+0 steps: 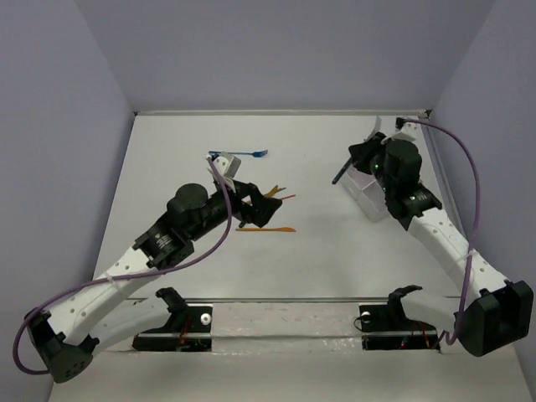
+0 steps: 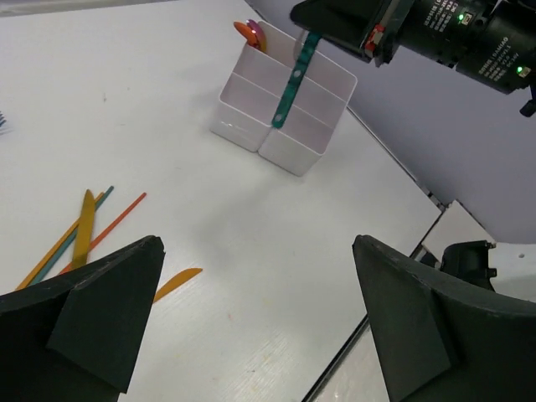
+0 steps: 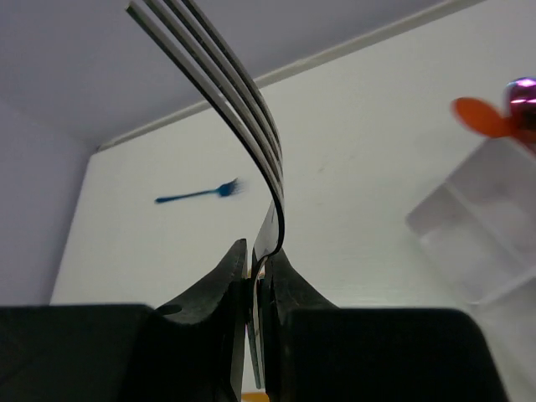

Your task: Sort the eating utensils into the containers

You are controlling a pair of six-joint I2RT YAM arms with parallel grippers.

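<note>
I next need to turn my right gripper, move right in the top view and lower the fork into the box's far section beside the orange spoon's, because the fork's handle hangs outside.
My right gripper is shut on a silvery-dark fork, tines up. In the top view this gripper holds the fork over the white divided box. In the left wrist view the fork's handle looks teal and its lower end hangs at the box; I cannot tell if it is inside. An orange spoon stands in a far compartment. My left gripper is open and empty above an orange knife.
A blue fork lies at the back middle and also shows in the right wrist view. Yellow, orange, teal and red utensils lie in a loose pile under and just beyond my left gripper. The table's right edge is near the box.
</note>
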